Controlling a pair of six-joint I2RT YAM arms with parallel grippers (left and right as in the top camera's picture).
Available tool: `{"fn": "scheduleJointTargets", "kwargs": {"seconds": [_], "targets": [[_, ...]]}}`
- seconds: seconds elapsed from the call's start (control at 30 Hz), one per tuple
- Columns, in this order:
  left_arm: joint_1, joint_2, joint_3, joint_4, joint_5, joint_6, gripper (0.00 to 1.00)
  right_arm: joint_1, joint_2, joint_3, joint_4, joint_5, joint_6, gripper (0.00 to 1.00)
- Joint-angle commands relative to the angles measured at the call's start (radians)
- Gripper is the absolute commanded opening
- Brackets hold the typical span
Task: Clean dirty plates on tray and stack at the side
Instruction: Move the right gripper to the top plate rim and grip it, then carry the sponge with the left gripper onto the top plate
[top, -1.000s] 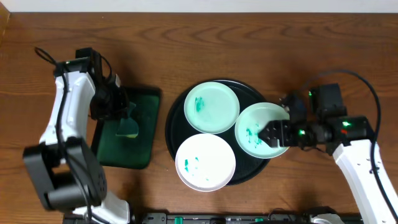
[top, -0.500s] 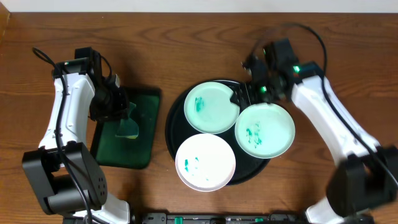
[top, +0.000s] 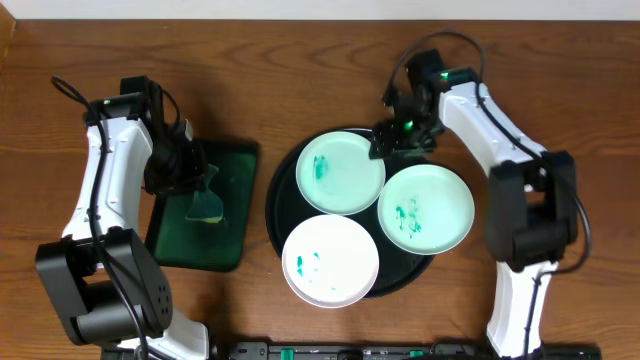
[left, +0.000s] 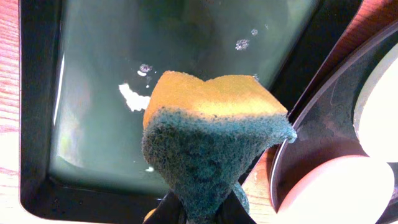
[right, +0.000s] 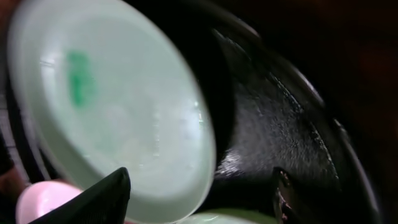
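Observation:
The robot's right gripper will next lower its open fingers on both sides of the back plate's rim below and close, since the plate's rim is lined up with the gap between the spread fingers but still lower than their tips.
Three white plates lie on the black tray (top: 282, 205): a back plate (top: 341, 171) tinted green with a teal smear, a right plate (top: 426, 208) with teal specks, and a front plate (top: 330, 260) with small specks. My right gripper (top: 393, 140) hovers open at the back plate's right rim. In the right wrist view the rim of that plate (right: 112, 106) lies between the spread fingertips (right: 99, 196), untouched. My left gripper (left: 202, 213) is shut on a yellow-and-green sponge (left: 211, 137) above the dark-green tray (top: 225, 170).
The dark-green rectangular tray (left: 93, 93) holds shallow water with white flecks and stands left of the black tray (left: 311, 137). Brown wooden table (top: 300, 70) surrounds both. The right arm's cable (top: 455, 40) loops behind the black tray.
My right arm has swung from the right plate to the back of the tray, beside the back plate's rim. The left arm and the sponge have not moved.

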Motion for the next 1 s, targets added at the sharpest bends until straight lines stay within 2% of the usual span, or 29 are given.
{"fn": "scheduleJointTargets", "kwargs": {"seconds": [0.0,0.07,0.27,0.47,0.57,0.67,0.77,0.97], "targets": [[0.001,0.001,0.011,-0.006,0.01,-0.002,0.08,-0.003,0.038,0.013,-0.006,-0.005,-0.031,0.68],[0.001,0.001,0.011,-0.006,0.01,-0.002,0.08,-0.002,0.052,0.013,-0.008,-0.005,-0.046,0.64],[0.001,0.001,0.011,-0.005,0.01,-0.002,0.08,0.027,0.07,0.013,-0.006,-0.005,-0.053,0.41],[0.001,0.001,0.011,-0.004,0.01,-0.002,0.08,0.072,0.097,0.013,0.001,-0.008,-0.048,0.39],[0.001,0.001,0.011,-0.004,0.01,-0.002,0.08,0.088,0.117,0.013,0.0,-0.004,-0.035,0.34],[0.001,0.001,0.011,-0.002,0.01,-0.002,0.07,0.091,0.135,0.013,0.001,0.026,0.005,0.22],[0.001,0.001,0.011,0.003,0.01,-0.002,0.07,0.085,0.138,0.013,-0.008,0.069,0.027,0.02],[0.001,0.001,0.011,0.028,0.015,0.024,0.07,0.063,0.138,0.013,-0.029,0.074,0.026,0.01]]}}
